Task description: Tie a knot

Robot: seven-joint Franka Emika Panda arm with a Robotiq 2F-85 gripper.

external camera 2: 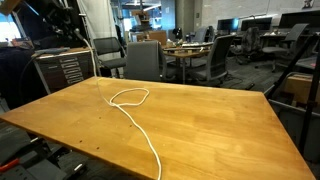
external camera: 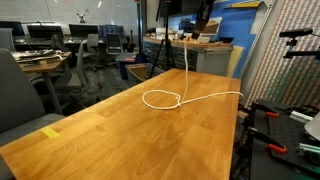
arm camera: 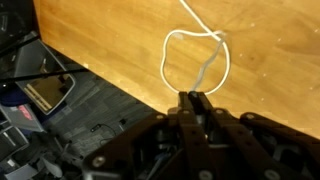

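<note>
The held end of the rope is still high above the table. My gripper should next go down toward the open middle of the loop (external camera: 163, 98) (arm camera: 190, 58) and let go of the rope there.
A white rope (external camera: 190, 70) lies on the wooden table (external camera: 120, 140) in a loose loop with one crossing. One strand rises steeply from the loop toward the top of the view. The free end trails to the table's edge. In an exterior view the rope (external camera 2: 140, 128) runs from the loop to the near edge. In the wrist view my gripper (arm camera: 195, 98) is shut on a strand of the rope (arm camera: 166, 62), held above the loop and the table (arm camera: 270, 60). I can make out the gripper near the top of both exterior views.
A yellow tape patch (external camera: 50, 131) sits near a table corner. Red-handled clamps (external camera: 275, 150) stand beside the table. Office chairs (external camera 2: 143, 60) and desks stand behind it. In the wrist view, floor clutter (arm camera: 45, 95) lies past the table edge.
</note>
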